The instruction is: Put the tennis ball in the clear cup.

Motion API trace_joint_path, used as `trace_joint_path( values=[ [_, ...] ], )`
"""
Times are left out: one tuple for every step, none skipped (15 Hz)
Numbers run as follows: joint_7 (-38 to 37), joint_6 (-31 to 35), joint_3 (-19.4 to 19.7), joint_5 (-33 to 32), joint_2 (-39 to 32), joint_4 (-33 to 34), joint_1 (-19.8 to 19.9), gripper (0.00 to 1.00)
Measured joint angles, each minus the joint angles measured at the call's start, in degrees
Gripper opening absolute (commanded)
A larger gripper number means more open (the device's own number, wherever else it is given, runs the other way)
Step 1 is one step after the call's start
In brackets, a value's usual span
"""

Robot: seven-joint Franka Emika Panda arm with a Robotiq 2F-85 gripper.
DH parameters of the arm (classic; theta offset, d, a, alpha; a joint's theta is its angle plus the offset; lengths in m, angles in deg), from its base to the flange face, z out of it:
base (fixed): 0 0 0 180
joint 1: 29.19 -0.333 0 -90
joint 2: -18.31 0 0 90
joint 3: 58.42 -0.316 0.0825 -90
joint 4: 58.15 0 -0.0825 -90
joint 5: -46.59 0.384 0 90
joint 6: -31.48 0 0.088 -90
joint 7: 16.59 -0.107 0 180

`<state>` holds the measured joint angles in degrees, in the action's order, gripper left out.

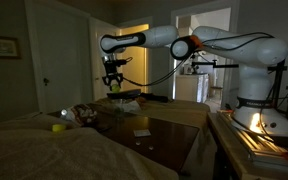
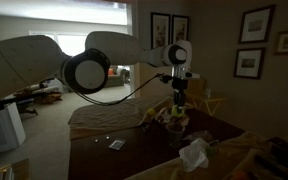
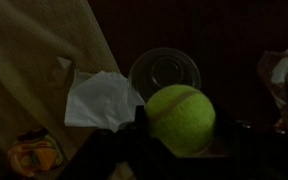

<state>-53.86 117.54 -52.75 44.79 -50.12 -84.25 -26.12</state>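
Note:
My gripper is holding the tennis ball and should next carry it down to the opening of the clear cup, then let it go.
The yellow-green tennis ball (image 3: 180,116) fills the lower middle of the wrist view, held between my gripper's dark fingers (image 3: 186,130). The gripper is shut on it. The clear cup (image 3: 165,70) stands upright on the dark table just beyond the ball, its round open mouth facing the camera. In both exterior views the gripper (image 1: 112,82) (image 2: 178,100) hangs pointing down, well above the table, with the ball (image 1: 114,86) showing as a small yellow-green spot between the fingers.
A crumpled white tissue (image 3: 102,100) (image 2: 194,153) lies next to the cup. A squat bright yellow object (image 1: 57,127) sits on the bed. Clutter lies on the dark wooden table (image 1: 159,135). A colourful packet (image 3: 36,152) lies at lower left.

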Motion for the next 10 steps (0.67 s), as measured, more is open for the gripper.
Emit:
trace_joint_path(
  values=[
    [0.0,0.0,0.0,0.0,0.0,0.0,-0.2,0.42],
    [-0.1,0.0,-0.1,0.0,0.0,0.0,-0.5,0.42],
    [-0.1,0.0,-0.1,0.0,0.0,0.0,-0.7,0.42],
    [-0.1,0.0,-0.1,0.0,-0.1,0.0,-0.8,0.42],
    [-0.1,0.0,-0.1,0.0,-0.2,0.0,-0.9,0.42],
    [-0.1,0.0,-0.1,0.0,-0.4,0.0,-0.9,0.42],
    [-0.1,0.0,-0.1,0.0,-0.6,0.0,-0.8,0.42],
    [-0.1,0.0,-0.1,0.0,-0.9,0.0,-0.7,0.42],
    [-0.2,0.0,-0.1,0.0,-1.2,0.0,-0.6,0.42],
    [-0.3,0.0,-0.1,0.0,-1.6,0.0,-0.4,0.42]
  ],
)
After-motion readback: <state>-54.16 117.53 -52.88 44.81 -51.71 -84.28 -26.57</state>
